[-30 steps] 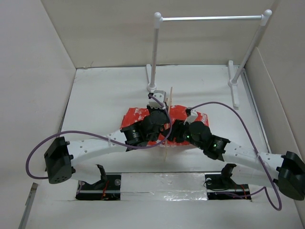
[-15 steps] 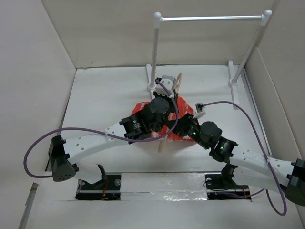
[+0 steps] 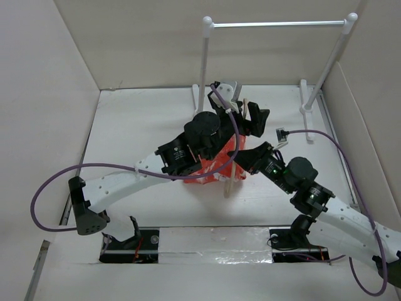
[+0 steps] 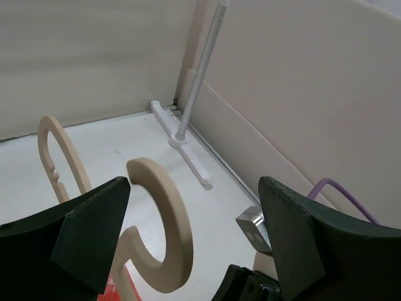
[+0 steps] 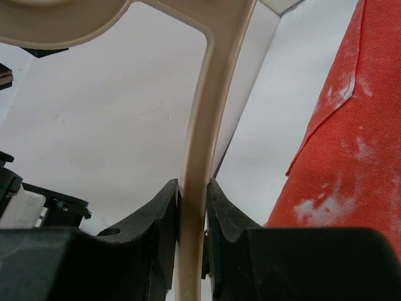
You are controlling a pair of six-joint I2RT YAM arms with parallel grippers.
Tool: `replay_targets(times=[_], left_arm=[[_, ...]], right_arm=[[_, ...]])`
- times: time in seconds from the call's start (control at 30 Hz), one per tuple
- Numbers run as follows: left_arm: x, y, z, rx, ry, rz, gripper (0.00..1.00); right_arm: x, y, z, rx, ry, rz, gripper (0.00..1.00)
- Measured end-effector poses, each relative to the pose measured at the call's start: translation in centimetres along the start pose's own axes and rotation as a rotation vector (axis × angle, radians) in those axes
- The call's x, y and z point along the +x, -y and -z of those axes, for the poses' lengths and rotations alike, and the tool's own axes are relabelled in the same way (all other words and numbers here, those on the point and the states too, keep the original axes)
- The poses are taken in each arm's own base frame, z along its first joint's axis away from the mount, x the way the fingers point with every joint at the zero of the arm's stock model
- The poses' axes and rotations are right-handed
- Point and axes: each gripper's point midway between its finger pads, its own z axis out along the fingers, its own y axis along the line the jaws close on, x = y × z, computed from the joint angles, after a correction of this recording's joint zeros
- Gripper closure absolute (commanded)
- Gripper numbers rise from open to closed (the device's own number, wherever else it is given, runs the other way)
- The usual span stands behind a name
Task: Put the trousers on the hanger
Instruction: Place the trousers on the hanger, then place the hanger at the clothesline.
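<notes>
I need to lift my right gripper outward, to its right in the top view, hook the hanger over the rack's crossbar and release it, because the crossbar's end (image 3: 328, 24) is above and outward of the gripper.
The pale beige hanger (image 3: 232, 182) stands tilted up over the middle of the table. Its curved hook (image 4: 169, 232) sits between my left gripper's (image 4: 194, 188) wide-open fingers, touching neither. That left gripper (image 3: 241, 106) is at the hanger's top end. My right gripper (image 5: 193, 207) is shut on one thin arm of the hanger (image 5: 200, 125), lower down (image 3: 241, 160). The orange-red, white-mottled trousers (image 3: 207, 169) hang bunched at the hanger's lower part, under the left arm, and show beside the right fingers (image 5: 351, 157).
A white tube rack with a metal crossbar (image 3: 279, 24) stands at the back, with its feet (image 3: 307, 113) on the table. One post and foot (image 4: 185, 141) lie just beyond the hook. Cardboard walls close in the left, back and right sides.
My left gripper has opened and let go of the hook. My right gripper has closed on the hanger's arm. Both arms moved away from the bases, raising the hanger and trousers.
</notes>
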Motion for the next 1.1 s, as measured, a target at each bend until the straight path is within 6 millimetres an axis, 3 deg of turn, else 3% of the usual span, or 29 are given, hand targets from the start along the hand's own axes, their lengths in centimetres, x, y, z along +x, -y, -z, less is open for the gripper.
replay_targets(times=[0.1, 0.2, 0.43, 0.47, 0.53, 0.6, 0.67, 0.8, 0.9, 0.97, 1.1], left_arm=[[-1.4, -0.6, 0.1, 0.002, 0.031, -0.008, 0.15], [-4.7, -2.6, 1.1, -0.016, 0.091, 0.003, 0.13], [-14.8, -5.8, 8.1, -0.028, 0.322, 0.075, 0.13], [-15.4, -6.0, 8.7, -0.026, 0.345, 0.082, 0.13], [-14.7, -6.9, 9.7, -0.039, 0.349, 0.083, 0.14], [-13.0, -8.0, 10.0, -0.061, 0.335, 0.078, 0.15], [-9.4, -9.3, 9.6, -0.092, 0.284, 0.062, 0.15], [0.6, -13.0, 8.9, -0.184, 0.114, 0.006, 0.17], [7.5, -15.9, 9.5, -0.253, -0.018, -0.039, 0.18], [10.0, -17.4, 10.4, -0.293, -0.059, -0.047, 0.18], [12.1, -20.0, 13.0, -0.349, -0.033, -0.022, 0.18]], right_arm=[[-0.3, 0.5, 0.4, 0.016, -0.026, 0.01, 1.0], [-0.7, 1.4, 0.6, 0.039, -0.039, 0.017, 1.0], [-2.2, 3.7, 0.4, 0.093, -0.04, 0.018, 1.0], [-2.6, 3.9, 0.4, 0.103, -0.036, 0.019, 1.0], [-3.8, 4.3, 0.3, 0.125, -0.025, 0.024, 1.0], [-5.7, 4.5, 0.3, 0.151, -0.004, 0.029, 1.0], [-8.2, 4.6, 0.2, 0.172, 0.036, 0.035, 1.0], [-13.8, 4.5, -0.2, 0.192, 0.112, 0.061, 1.0], [-17.6, 5.3, -0.5, 0.218, 0.157, 0.074, 1.0], [-19.8, 6.4, -0.6, 0.244, 0.181, 0.081, 1.0], [-22.8, 8.6, -0.3, 0.29, 0.211, 0.081, 1.0]])
